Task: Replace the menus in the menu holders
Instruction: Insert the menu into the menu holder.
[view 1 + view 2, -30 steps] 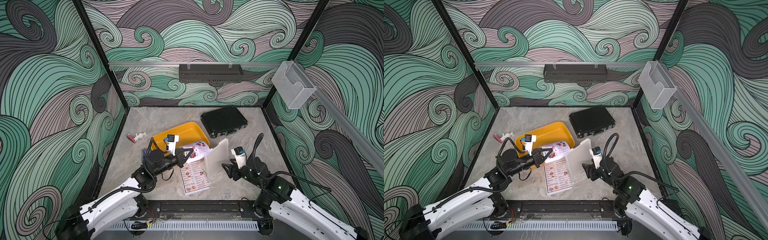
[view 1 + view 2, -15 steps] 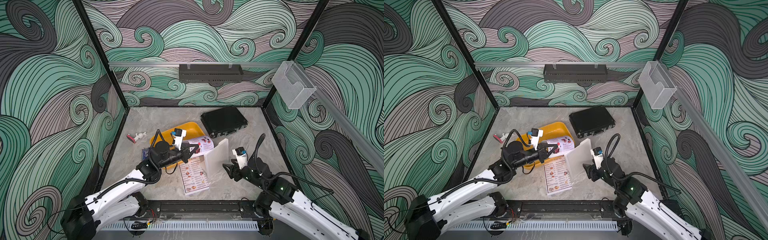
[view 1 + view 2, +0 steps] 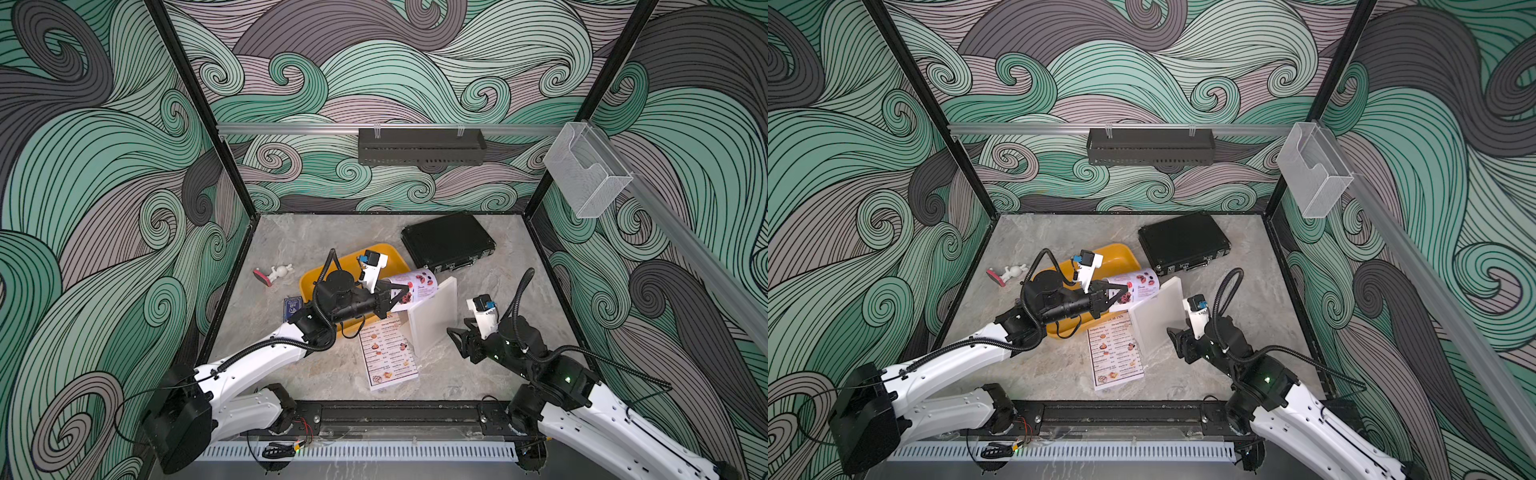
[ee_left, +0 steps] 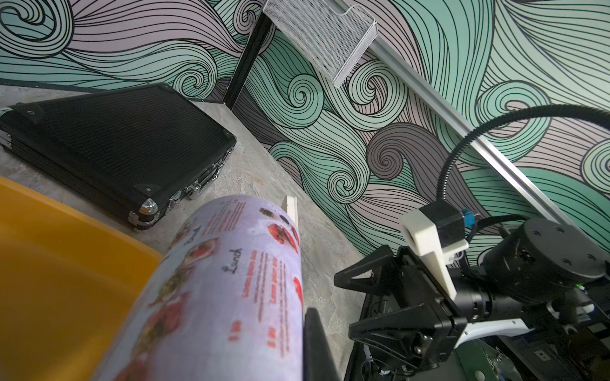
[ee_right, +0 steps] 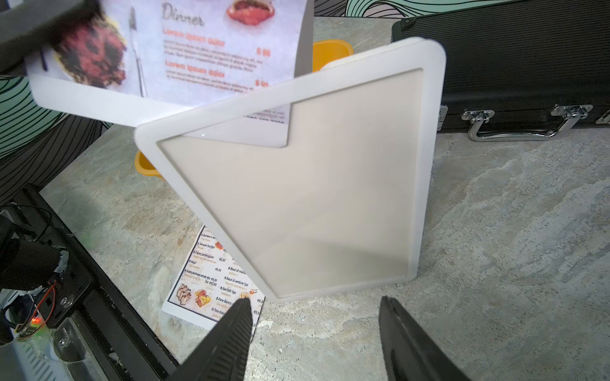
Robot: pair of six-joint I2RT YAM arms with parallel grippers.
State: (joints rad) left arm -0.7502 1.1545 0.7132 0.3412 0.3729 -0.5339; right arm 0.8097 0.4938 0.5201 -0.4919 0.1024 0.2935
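Note:
Only the lower corner of the pinkish photo menu shows behind the window. My left gripper should push across toward the holder's top edge (image 3: 427,300) and release the menu there.
The menu holder (image 3: 432,320) (image 3: 1158,311) (image 5: 313,198) stands upright mid-table, milky white with rounded corners. My left gripper (image 3: 395,297) (image 3: 1119,297) is shut on the pinkish photo menu (image 3: 417,284) (image 3: 1142,284) (image 4: 231,280), which curls over the holder's top edge. In the right wrist view this menu (image 5: 198,49) has a lower corner showing behind the holder's window. The white black-bordered menu (image 3: 386,357) (image 3: 1115,357) (image 5: 211,283) lies flat on the table by the holder's foot. My right gripper (image 3: 455,338) (image 3: 1175,340) (image 5: 314,299) is open just short of the holder's base, holding nothing.
A yellow tub (image 3: 386,257) sits under my left arm, and a black case (image 3: 449,241) lies behind the holder. At the left are a small white figure (image 3: 274,274) and a blue card (image 3: 292,305). A white mesh box (image 3: 586,174) and a black rack (image 3: 419,145) hang on the walls.
My left gripper has carried the pinkish menu up and to the right, from over the tub to the holder's top edge. The right arm has barely moved.

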